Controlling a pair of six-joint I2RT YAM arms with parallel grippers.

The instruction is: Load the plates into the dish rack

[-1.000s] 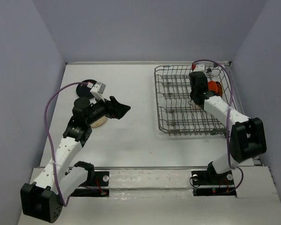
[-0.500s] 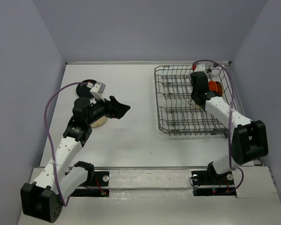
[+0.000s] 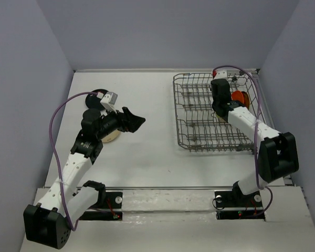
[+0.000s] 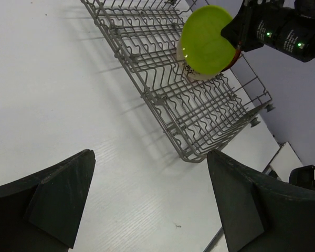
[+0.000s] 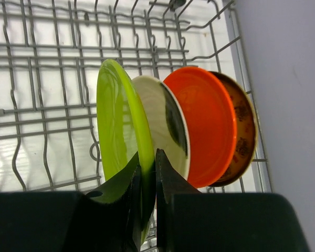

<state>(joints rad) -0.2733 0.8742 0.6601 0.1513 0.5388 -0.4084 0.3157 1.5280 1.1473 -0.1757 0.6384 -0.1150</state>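
I will lower my right gripper slightly next and let go of the lime green plate's rim, since the rack's wires (image 3: 218, 119) (image 5: 96, 161) beside the cream plate are below and the lime green plate is already upright.
The grey wire dish rack (image 3: 212, 113) lies at the right of the table. Along its right side three plates stand on edge: cream with a dark patch (image 5: 165, 126), orange (image 5: 205, 126) and brown (image 5: 244, 131). My right gripper (image 5: 147, 163) is shut on the rim of the lime green plate (image 5: 118, 121), holding it upright just left of the cream one; whether it rests in the tines I cannot tell. My left gripper (image 3: 132, 121) hangs open and empty over bare table. A black plate (image 3: 97, 100) and a beige plate (image 3: 111, 136) lie by the left arm.
The rack's left rows of upright tines (image 4: 147, 47) hold nothing. The enclosure's right wall (image 5: 289, 105) stands close behind the brown plate. The left arm partly covers the beige plate.
The right gripper with the lime green plate has shifted slightly to the left and farther into the rack. The left arm has not moved.
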